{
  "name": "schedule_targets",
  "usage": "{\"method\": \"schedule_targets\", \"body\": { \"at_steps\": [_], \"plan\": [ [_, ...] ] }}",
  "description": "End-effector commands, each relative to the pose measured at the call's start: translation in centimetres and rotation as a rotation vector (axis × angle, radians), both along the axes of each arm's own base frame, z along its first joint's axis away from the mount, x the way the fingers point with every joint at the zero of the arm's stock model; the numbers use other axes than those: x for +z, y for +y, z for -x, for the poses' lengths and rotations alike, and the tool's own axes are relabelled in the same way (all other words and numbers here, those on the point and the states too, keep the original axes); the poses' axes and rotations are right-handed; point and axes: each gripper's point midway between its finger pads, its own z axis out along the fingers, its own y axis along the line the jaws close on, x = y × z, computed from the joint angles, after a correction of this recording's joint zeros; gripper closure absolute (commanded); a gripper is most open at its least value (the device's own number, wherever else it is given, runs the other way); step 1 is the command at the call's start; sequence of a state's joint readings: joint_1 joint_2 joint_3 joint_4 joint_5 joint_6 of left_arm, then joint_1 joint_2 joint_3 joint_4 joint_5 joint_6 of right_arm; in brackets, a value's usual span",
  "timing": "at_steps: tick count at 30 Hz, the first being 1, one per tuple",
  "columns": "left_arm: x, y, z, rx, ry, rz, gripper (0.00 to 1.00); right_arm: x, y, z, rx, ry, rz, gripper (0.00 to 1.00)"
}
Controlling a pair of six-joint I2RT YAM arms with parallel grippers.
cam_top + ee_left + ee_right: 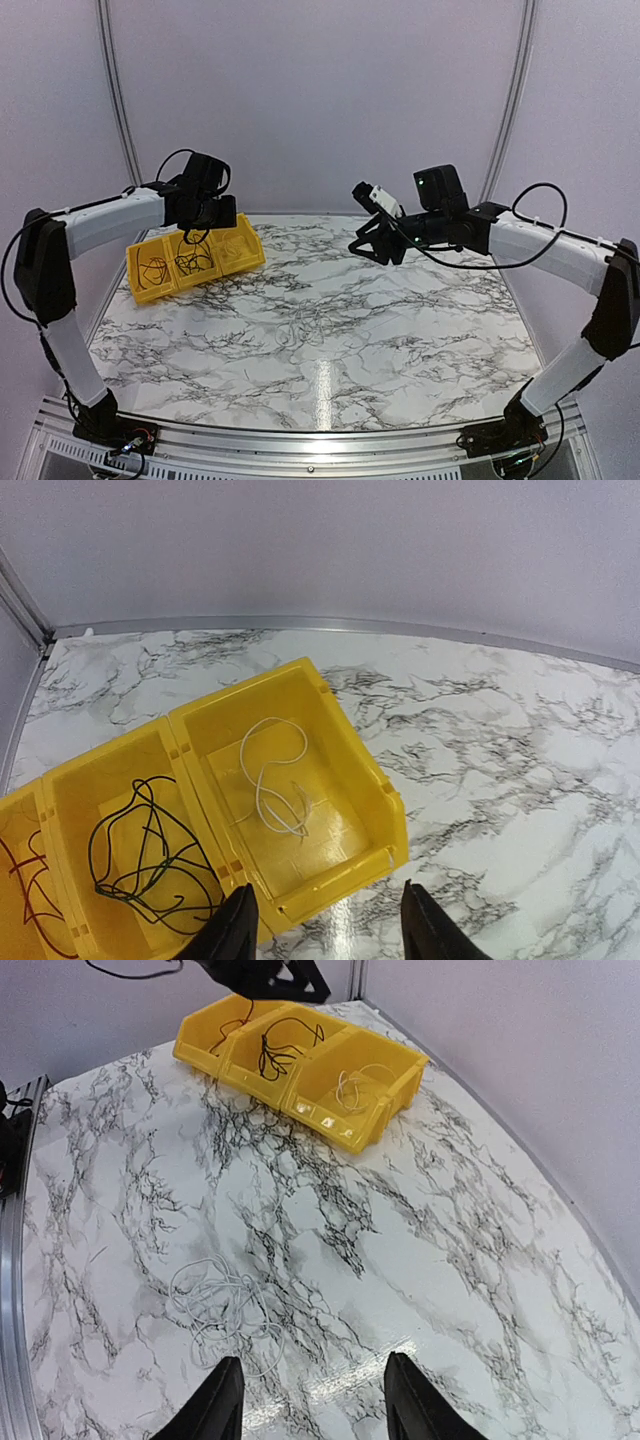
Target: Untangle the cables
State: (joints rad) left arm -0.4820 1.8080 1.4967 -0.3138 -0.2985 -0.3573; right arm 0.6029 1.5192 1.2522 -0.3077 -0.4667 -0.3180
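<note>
My right gripper moves down and to the left in the top view onto the pale tangle's parts next.
A yellow three-compartment bin [385,810] sits at the table's back left. Its right compartment holds a pale cable [275,780], the middle one a greenish-black cable [140,850], and the left one a dark reddish cable [25,890]. My left gripper [325,930] hovers open over the bin's front edge with nothing between its fingers. A loose tangle of pale cables [220,1305] lies on the marble mid-table, faint in the top view [300,335]. My right gripper [315,1405] hangs open above the table just right of that tangle, holding nothing; in the top view it [372,248] is raised at the back right.
The marble table [400,330] is closed in by pale walls at the back and both sides. The bin [240,250] stands at an angle near the left wall. The left arm [260,975] shows above the bin in the right wrist view.
</note>
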Motion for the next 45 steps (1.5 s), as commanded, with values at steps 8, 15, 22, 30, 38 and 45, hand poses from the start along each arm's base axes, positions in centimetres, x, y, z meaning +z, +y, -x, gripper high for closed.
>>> {"method": "schedule_targets", "body": {
  "at_steps": [8,15,22,30,38,45],
  "plan": [
    [2.5,-4.1,8.3,-0.196,-0.080,0.118,0.48,-8.3,3.6,1.1,0.144,0.124,0.067,0.45],
    [1.4,-8.0,11.8,-0.311,-0.069,0.208,0.48,-11.1,6.3,0.7,0.159,0.182,0.087,0.43],
    [2.8,-10.6,13.2,-0.440,-0.146,0.293,0.48,-13.3,7.2,0.5,0.151,0.220,0.105,0.42],
    [1.3,-10.5,14.0,-0.444,-0.131,0.337,0.47,-14.9,7.7,0.3,0.160,0.214,0.119,0.52],
    [-0.6,-11.9,14.6,-0.477,-0.095,0.343,0.47,-15.0,8.4,0.1,0.174,0.210,0.099,0.67],
    [-2.6,-14.6,14.9,-0.543,-0.046,0.336,0.47,-14.7,9.2,-0.7,0.178,0.192,0.092,0.98]
  ]
}}
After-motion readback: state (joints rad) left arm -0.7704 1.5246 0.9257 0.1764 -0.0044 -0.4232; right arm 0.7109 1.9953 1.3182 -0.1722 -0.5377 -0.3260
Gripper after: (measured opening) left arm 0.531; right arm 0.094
